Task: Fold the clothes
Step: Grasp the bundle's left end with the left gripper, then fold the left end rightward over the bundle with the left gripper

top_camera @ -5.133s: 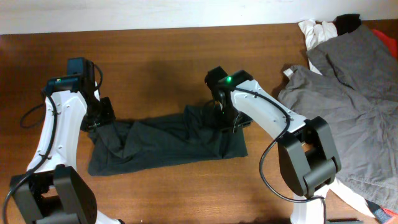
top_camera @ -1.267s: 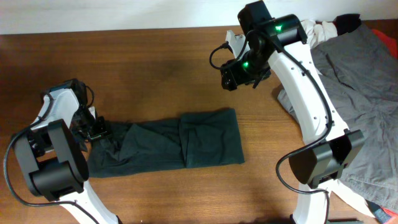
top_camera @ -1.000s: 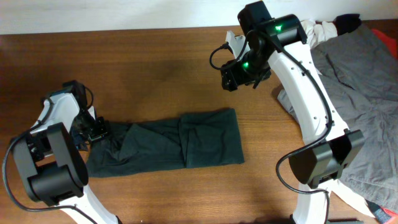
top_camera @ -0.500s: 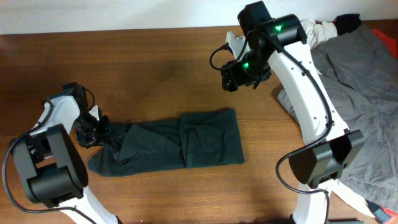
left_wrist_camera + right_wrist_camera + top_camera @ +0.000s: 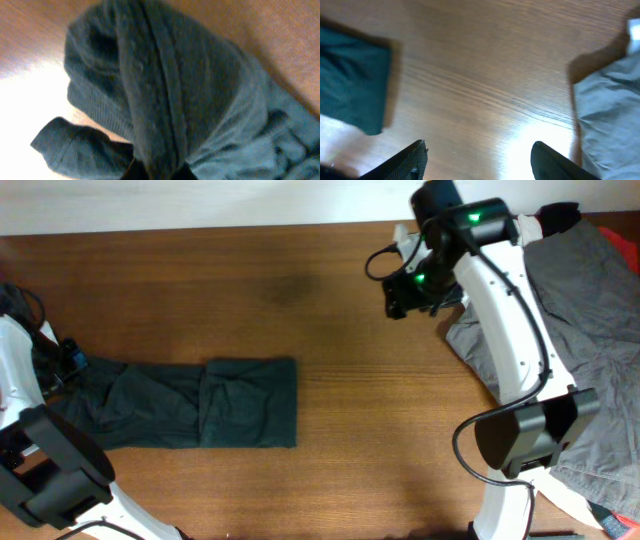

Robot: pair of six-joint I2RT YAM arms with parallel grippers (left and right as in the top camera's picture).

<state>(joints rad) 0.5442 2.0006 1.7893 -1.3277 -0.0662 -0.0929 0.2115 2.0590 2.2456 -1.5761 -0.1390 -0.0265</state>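
My left gripper holds the end and needs to carry it to the right in the overhead view. It should let go of it on the flat panel's far part (image 5: 256, 375), because the garment lies long.
A dark green folded garment (image 5: 190, 402) lies as a long strip at the table's left. My left gripper (image 5: 62, 362) is at the far left edge, shut on the garment's left end; the left wrist view shows a bunched ridge of the fabric (image 5: 155, 90) running into the jaws (image 5: 159, 172). My right gripper (image 5: 408, 292) is open and empty, high over bare wood at the back right. The right wrist view shows its fingers spread (image 5: 479, 160) and the garment's corner (image 5: 352, 80) at the left.
A pile of grey clothes (image 5: 560, 330) covers the right side of the table, with white cloth (image 5: 508, 230) and a black item (image 5: 560, 216) at the back right. Grey fabric (image 5: 615, 100) shows at the right wrist view's right edge. Bare wood lies between garment and pile.
My left gripper has pulled the green garment well to the left across the table. My right arm has risen and moved to the back right, its gripper opening wider.
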